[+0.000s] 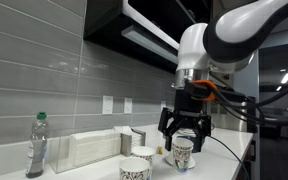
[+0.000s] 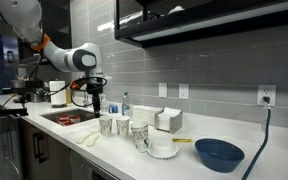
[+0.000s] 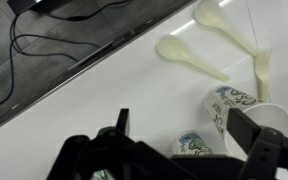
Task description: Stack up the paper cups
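Note:
Next, my gripper moves down and toward the right in the wrist view onto the rim of the cup (image 1: 142, 161) (image 3: 252, 113) beside the spoons, which stands outside the open fingers.
Three white paper cups with dark print stand upright on the white counter. In an exterior view they are a cup (image 1: 183, 152) under my gripper (image 1: 185, 130), a second cup (image 1: 142, 157) and a third cup (image 1: 134, 170). In an exterior view the cups (image 2: 106, 125) (image 2: 122, 127) (image 2: 139, 135) stand in a row, with the gripper (image 2: 99, 104) above the end one. In the wrist view one cup (image 3: 189, 143) lies between the open fingers of the gripper (image 3: 184, 125) and another cup (image 3: 239, 105) is by one finger. The gripper is open and empty, just above the cup.
A clear bottle with a green cap (image 1: 37, 145) and a napkin box (image 1: 89, 148) stand by the wall. A dark blue bowl (image 2: 219, 153), a white dish (image 2: 164, 150) and a sink (image 2: 74, 117) are on the counter. White plastic spoons (image 3: 189, 55) lie near the cups.

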